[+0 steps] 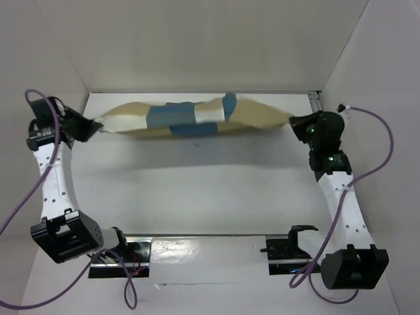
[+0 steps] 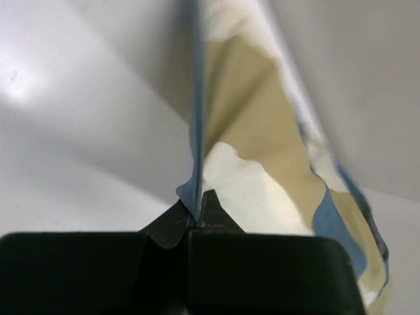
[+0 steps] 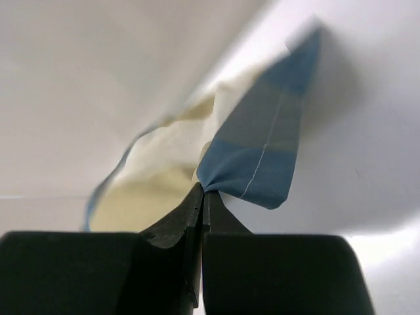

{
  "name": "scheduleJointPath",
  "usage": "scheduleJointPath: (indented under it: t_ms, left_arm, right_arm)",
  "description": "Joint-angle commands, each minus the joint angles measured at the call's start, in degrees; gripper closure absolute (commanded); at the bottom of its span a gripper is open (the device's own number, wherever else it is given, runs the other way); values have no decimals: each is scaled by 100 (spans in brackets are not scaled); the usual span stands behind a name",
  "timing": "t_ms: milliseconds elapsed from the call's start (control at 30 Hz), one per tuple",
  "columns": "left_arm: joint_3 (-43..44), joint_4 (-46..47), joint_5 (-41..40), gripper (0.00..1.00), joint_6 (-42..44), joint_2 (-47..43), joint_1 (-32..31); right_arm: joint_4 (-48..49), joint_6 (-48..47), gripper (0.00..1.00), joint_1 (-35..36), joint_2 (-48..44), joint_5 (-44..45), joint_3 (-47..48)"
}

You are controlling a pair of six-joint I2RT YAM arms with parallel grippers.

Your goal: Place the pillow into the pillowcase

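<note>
Next, my left gripper rises, then releases its corner high above the table, since the pillowcase still hangs in the air and will drop spread out onto the table.
The checked pillowcase, in blue, tan and cream, hangs stretched in the air above the far part of the table. My left gripper is shut on its left corner. My right gripper is shut on its right corner. In the left wrist view the fabric rises from the closed jaws of the left gripper. In the right wrist view a blue corner sticks out of the closed right gripper. No plain cream pillow shows on its own; I cannot tell whether it is inside the case.
White walls enclose the table at the back and both sides. A metal rail with two black clamps runs along the near edge between the arm bases. The pillowcase casts a shadow on the white tabletop.
</note>
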Motion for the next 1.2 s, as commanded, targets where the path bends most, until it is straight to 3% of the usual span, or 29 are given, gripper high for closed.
scheduleJointPath:
  t_ms: [0, 133, 200, 300, 400, 533, 600, 700, 733, 767, 800, 833, 900, 967, 1167]
  left_arm:
    - [1259, -92, 477, 100, 262, -335, 769]
    - [1920, -434, 681, 100, 157, -335, 1358]
    - [2132, -645, 350, 100, 156, -396, 1535]
    - [2589, -998, -126, 100, 270, -511, 1589]
    - [2678, -937, 47, 100, 376, -642, 1589]
    - [2275, -357, 417, 100, 376, -478, 1116]
    - [1756, 29, 243, 100, 193, -240, 641]
    - [1658, 364, -390, 100, 112, 620, 0]
    - [1763, 504, -513, 92, 112, 875, -159]
    - [1920, 584, -462, 66, 252, 1521, -299]
    - [2662, 271, -400, 46, 462, 1919, -475]
    - [3182, -150, -400, 19, 560, 2297, -564]
    - [4228, -1019, -627, 9, 779, 2913, -870]
    - [4234, -1024, -628, 9, 1087, 2803, -1064]
    - [2645, -437, -479, 9, 1570, 1356, -1838]
  right_arm:
    - [-526, -741, 100, -379, -405, 597, 891]
    - [-957, -1084, 100, -740, -721, 1051, 1786]
    - [-1194, -1269, 100, -740, -871, 1439, 2061]
    - [-1327, -1664, 100, -740, -1073, 1933, 2509]
    - [-1389, -1867, 100, -626, -1073, 1995, 2677]
    - [-1302, -1955, 100, -564, -530, 1372, 2511]
    - [-995, -1851, 100, -564, -249, 1153, 1891]
    - [68, -1718, 98, -564, 478, 871, 1273]
    - [497, -1718, 83, -564, 752, 705, 1271]
    - [501, -1787, 39, -564, 1085, 503, 1375]
    - [275, -1788, 28, -443, 1741, 440, 1959]
    - [-93, -1849, 20, -372, 1983, 439, 2244]
    - [-359, -2016, 6, -267, 2257, 491, 2649]
    - [-308, -2122, 0, -108, 2205, 492, 2669]
    - [-887, -2210, 0, 103, 1897, 1071, 2440]
